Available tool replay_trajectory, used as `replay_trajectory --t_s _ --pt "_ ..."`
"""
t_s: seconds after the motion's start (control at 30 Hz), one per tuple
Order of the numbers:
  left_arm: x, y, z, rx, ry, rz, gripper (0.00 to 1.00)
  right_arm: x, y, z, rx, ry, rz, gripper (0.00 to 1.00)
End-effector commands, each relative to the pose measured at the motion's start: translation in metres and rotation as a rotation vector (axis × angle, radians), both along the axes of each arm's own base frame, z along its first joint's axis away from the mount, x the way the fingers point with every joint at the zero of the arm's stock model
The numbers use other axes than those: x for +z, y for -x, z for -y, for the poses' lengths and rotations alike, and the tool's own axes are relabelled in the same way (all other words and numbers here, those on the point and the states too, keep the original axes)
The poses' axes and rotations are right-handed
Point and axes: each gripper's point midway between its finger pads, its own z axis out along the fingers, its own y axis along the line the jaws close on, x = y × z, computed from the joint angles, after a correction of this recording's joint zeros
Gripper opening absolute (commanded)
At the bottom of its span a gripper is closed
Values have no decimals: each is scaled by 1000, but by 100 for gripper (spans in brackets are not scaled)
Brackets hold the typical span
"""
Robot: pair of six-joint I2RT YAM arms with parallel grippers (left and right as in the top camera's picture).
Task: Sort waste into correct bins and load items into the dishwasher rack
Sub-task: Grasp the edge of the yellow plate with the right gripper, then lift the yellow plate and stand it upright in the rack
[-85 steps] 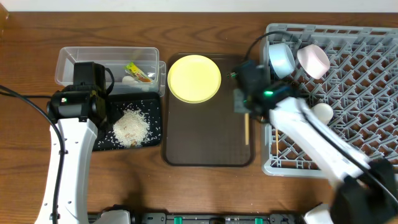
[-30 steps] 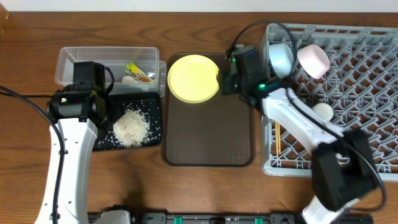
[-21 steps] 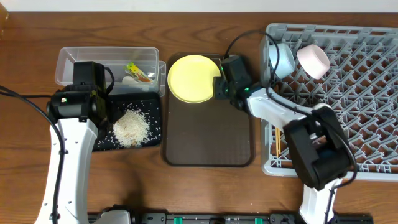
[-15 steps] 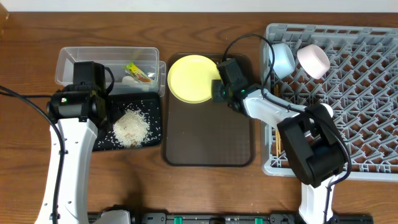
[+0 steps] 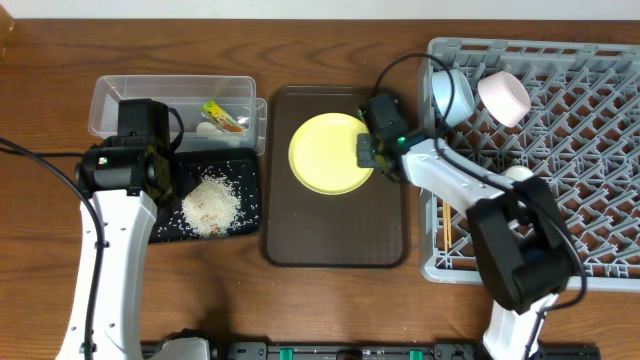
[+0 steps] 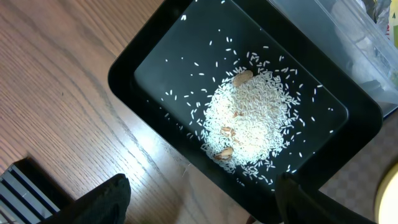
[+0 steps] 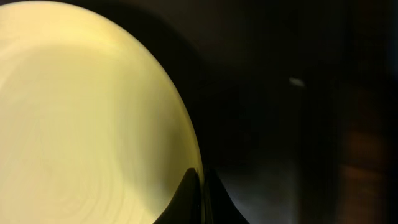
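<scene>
The robot's right gripper will next lift, cross to the rack's wires (image 5: 489,156) next to the white bowl and lower the tilted plate, because these wires are to its right in the overhead view.
The round yellow plate (image 5: 328,153) lies on the dark brown serving tray (image 5: 330,232). My right gripper (image 5: 367,153) is shut on the plate's right rim; in the right wrist view its fingertips (image 7: 200,180) pinch the edge of the plate (image 7: 87,106). My left gripper (image 5: 168,172) is open and empty above the black tray (image 5: 247,172), its fingers wide apart in the left wrist view (image 6: 205,205). The rice pile (image 5: 210,205) lies in that tray (image 6: 161,68). The snack wrapper (image 5: 222,115) and the white scrap (image 5: 206,127) lie in the clear tub (image 5: 130,95).
The grey dishwasher rack (image 5: 590,150) at the right holds a light blue bowl (image 5: 452,95), a pale cup (image 5: 503,95), a white bowl (image 5: 518,180) and chopsticks (image 5: 447,225) near its left edge. The tub and black tray stand close to the serving tray's left side.
The chopsticks went from the serving tray into the rack. My right gripper then took the plate's rim and slid the plate from the tray's back left towards the middle. The left arm has not moved.
</scene>
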Motion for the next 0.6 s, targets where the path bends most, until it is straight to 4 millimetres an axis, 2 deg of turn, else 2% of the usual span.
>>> replay_trajectory --t_s 0.0,0.1,0.27,0.47,0.57 --pt "-1 0 -2 17 -1 -3 77 29 -3 16 4 31 55 1" --pt "-1 0 -2 17 -1 -3 77 53 0 19 13 26 85 1" --pt "-1 0 -2 17 -1 -3 77 114 4 36 45 33 199 1" --pt "-1 0 -2 17 -2 -4 77 192 13 102 49 205 363 1" --pt "-1 0 -2 17 -2 -3 77 226 21 144 4 323 429 1"
